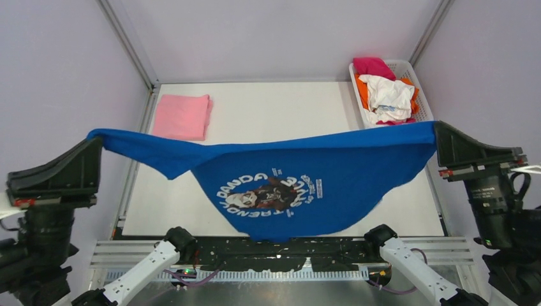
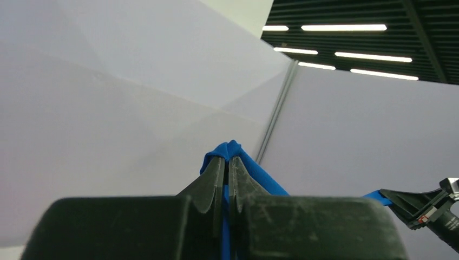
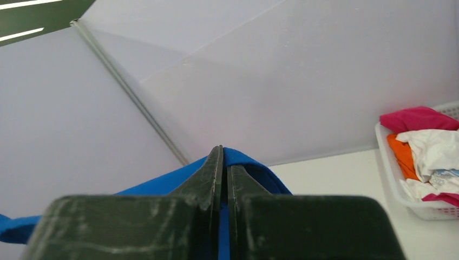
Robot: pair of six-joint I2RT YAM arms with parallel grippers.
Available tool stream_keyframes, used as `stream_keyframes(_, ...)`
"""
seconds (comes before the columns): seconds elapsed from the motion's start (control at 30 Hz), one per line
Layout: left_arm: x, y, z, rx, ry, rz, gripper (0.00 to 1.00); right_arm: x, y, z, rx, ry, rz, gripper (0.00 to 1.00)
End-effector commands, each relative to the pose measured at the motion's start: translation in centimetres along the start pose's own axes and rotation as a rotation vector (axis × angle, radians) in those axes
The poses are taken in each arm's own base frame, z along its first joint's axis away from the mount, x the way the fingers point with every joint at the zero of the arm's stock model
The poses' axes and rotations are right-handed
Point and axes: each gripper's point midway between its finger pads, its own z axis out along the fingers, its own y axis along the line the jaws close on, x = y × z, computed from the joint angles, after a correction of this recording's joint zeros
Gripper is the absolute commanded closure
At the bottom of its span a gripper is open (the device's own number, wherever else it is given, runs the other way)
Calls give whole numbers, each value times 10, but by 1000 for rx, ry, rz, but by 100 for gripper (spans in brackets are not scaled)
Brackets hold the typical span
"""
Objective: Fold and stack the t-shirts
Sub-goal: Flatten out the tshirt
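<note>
The royal-blue t-shirt is hanging stretched in the air. My right gripper will next move outward and down beside the basket's near corner, then let go of it.
The royal-blue t-shirt with the panda print hangs stretched in the air between my two grippers, print facing the top camera sideways, the panda's head to the left. My left gripper is shut on its left end; the cloth bulges past the tips in the left wrist view. My right gripper is shut on its right end, blue cloth showing in the right wrist view. A folded light-pink t-shirt lies at the table's back left. Magenta, orange and white t-shirts lie crumpled in the basket.
The white slatted basket stands at the table's back right, also in the right wrist view. Pale enclosure walls with metal corner posts surround the white table. The arm bases sit at the near edge.
</note>
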Motion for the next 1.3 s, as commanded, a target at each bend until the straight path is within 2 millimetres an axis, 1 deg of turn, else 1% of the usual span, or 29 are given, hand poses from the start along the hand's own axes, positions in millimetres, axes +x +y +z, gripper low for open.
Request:
stream_keyframes(0.0,-43,-24,-23,113,-54,35,100,-28,28,-31,-152,-20,-4,95)
stream_keyframes(0.17,-77,-42,-43,194,-102,29,100,-54,42,-54,-226,-73,14,95)
stream_keyframes(0.27,-86,-45,-45,197,-115,41,100,-57,42,-57,-222,-78,11,95)
stream_keyframes(0.33,-87,-44,-43,176,-116,53,100,-54,38,-52,-200,-66,4,95)
stream_keyframes(0.43,-73,-35,-27,106,-92,83,100,-49,25,-41,-119,-73,1,95)
stream_keyframes(0.5,-49,-16,-8,11,-44,110,100,-40,11,-28,-44,-68,-5,95)
stream_keyframes(0.53,-36,-5,2,-44,-19,127,100,-29,3,-21,-7,-48,-15,95)
stream_keyframes(0.57,-20,9,13,-104,7,148,100,-24,-6,-14,44,-51,-18,95)
stream_keyframes(0.6,-4,24,24,-170,29,169,100,-6,-17,-3,90,-19,-34,95)
stream_keyframes(0.63,17,40,36,-241,56,196,100,-1,-27,6,149,-26,-37,95)
stream_keyframes(0.67,39,56,51,-307,86,227,100,21,-41,17,205,12,-61,95)
stream_keyframes(0.7,59,71,62,-364,116,267,100,29,-54,28,283,6,-77,95)
stream_keyframes(0.73,82,87,73,-430,159,312,100,47,-75,37,380,22,-111,95)
stream_keyframes(0.77,103,102,82,-489,201,360,100,74,-89,53,442,70,-148,95)
stream_keyframes(0.8,128,116,92,-540,254,402,100,84,-103,59,512,71,-175,95)
stream_keyframes(0.83,152,132,101,-590,297,438,100,113,-116,75,567,119,-214,95)
stream_keyframes(0.87,177,147,110,-617,343,466,100,124,-126,81,611,129,-235,95)
stream_keyframes(0.9,205,164,120,-641,391,487,100,151,-142,97,659,171,-267,95)
stream_keyframes(0.93,231,180,128,-656,439,492,100,177,-151,115,672,216,-280,95)
stream_keyframes(0.97,260,198,136,-664,506,492,100,198,-172,123,716,253,-290,95)
stream_keyframes(1.0,287,218,142,-676,565,490,100,223,-178,140,697,294,-268,95)
stream_keyframes(1.03,314,234,147,-680,620,490,100,235,-196,144,729,315,-263,95)
stream_keyframes(1.07,342,250,152,-678,667,492,100,265,-210,159,728,369,-251,95)
stream_keyframes(1.1,381,271,152,-686,748,488,100,279,-223,165,741,400,-241,94)
stream_keyframes(1.13,406,285,154,-686,800,473,100,309,-241,174,768,456,-245,91)
stream_keyframes(1.17,431,298,157,-679,857,451,100,316,-248,184,768,473,-232,89)
stream_keyframes(1.2,453,312,156,-690,909,432,99,341,-269,187,808,533,-240,81)
stream_keyframes(1.23,460,320,168,-700,921,417,89,345,-269,200,792,544,-223,71)
stream_keyframes(1.27,478,332,160,-722,985,405,71,366,-285,202,819,596,-229,64)
